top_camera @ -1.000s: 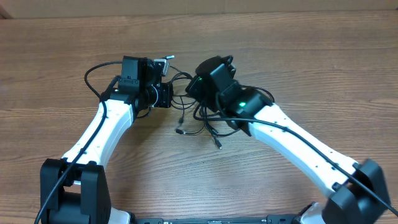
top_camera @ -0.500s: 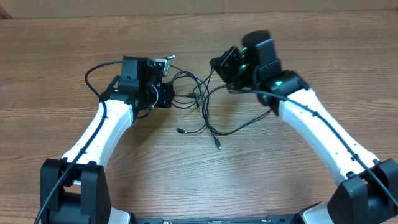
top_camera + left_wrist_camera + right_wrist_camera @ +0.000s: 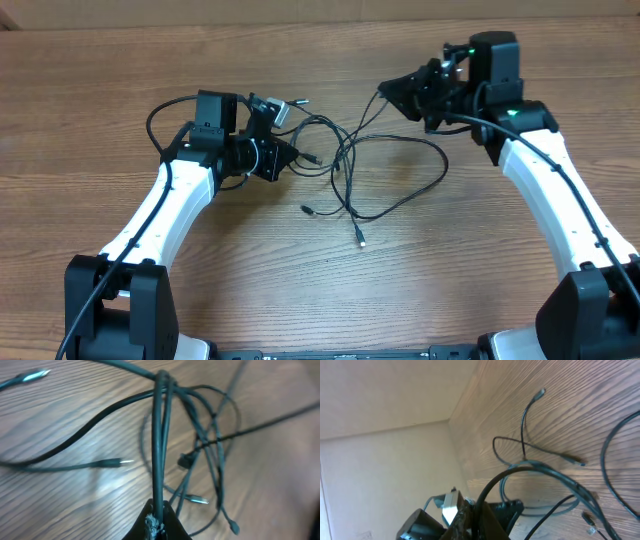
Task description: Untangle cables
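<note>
The bare wood inside the wide cable loop point(image 3: 400, 170) lies below and back, so my right gripper needs to pull its fingers back and down and release the cable there.
Several thin black cables point(image 3: 350, 165) lie tangled on the wooden table between my two arms, with silver-tipped plug ends near the front point(image 3: 359, 240). My left gripper point(image 3: 285, 155) is shut on a cable at the left of the tangle; the left wrist view shows that cable point(image 3: 159, 435) running straight out of the closed jaws point(image 3: 156, 512). My right gripper point(image 3: 392, 92) is shut on another cable, raised and pulled out to the far right; the right wrist view shows the cable point(image 3: 492, 485) arching out of its jaws point(image 3: 475, 512).
The thicker black arm wire point(image 3: 165, 108) loops behind my left wrist. The wooden table point(image 3: 320, 300) reaches a pale wall point(image 3: 385, 400) at the far edge. Loose plug ends point(image 3: 306, 209) lie in front of the tangle.
My right gripper has swung up and far to the right with its cable, stretching the tangle open. My left gripper has shifted slightly right, still holding.
</note>
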`<state>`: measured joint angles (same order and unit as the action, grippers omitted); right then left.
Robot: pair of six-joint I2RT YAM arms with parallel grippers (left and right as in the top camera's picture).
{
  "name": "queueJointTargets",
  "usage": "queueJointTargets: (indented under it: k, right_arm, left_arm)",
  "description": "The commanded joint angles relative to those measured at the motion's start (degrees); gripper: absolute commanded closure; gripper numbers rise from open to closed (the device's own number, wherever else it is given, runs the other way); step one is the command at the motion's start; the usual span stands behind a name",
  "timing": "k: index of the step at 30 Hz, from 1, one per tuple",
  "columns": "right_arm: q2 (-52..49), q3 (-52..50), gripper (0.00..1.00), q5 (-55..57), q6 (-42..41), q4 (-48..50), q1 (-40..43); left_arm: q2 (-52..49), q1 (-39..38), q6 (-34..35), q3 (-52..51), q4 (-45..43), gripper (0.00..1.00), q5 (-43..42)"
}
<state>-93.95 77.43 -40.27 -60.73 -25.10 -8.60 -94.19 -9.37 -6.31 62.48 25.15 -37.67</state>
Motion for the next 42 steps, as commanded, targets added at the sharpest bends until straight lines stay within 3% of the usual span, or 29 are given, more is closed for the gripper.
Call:
queueJointTargets:
  k: [1, 7, 12, 21, 28, 34, 38, 42]
  right_arm:
    - [1.2, -0.2, 0.96, 0.9, 1.0, -0.8, -0.7]
    - [1.2, -0.2, 0.96, 8.4, -1.0, -0.4, -4.9]
    - [1.2, -0.2, 0.96, 15.4, -4.1, 2.3, -9.2]
    - [1.2, -0.2, 0.96, 10.1, -10.0, 14.1, -11.7]
    - [1.2, -0.2, 0.96, -6.4, -4.2, 20.3, -8.3]
    - [1.2, -0.2, 0.96, -17.7, 3.9, 16.3, -2.3]
    - [1.2, -0.2, 0.96, -23.0, 12.6, 9.9, 0.5]
    - [1.2, -0.2, 0.96, -19.6, 24.9, -4.5, 1.0]
  left_arm:
    - [-0.2, -0.1, -7.8, -0.4, 0.4, 0.96, -13.2]
    - [-0.2, -0.2, -9.4, -0.4, 0.6, 0.96, -21.2]
    - [-0.2, -0.5, -9.6, -0.4, 0.5, 0.96, -22.0]
    - [-0.2, -0.5, -9.8, -0.4, 0.5, 0.96, -21.1]
    - [-0.2, -0.5, -6.7, -0.4, 0.4, 0.96, -9.1]
    - [-0.2, -0.5, 3.3, -0.4, -0.2, 0.95, 9.6]
    - [-0.2, -0.5, 9.6, -0.4, 0.0, 0.96, 21.2]
    - [-0.2, -0.5, 10.2, -0.4, 0.0, 0.96, 21.9]
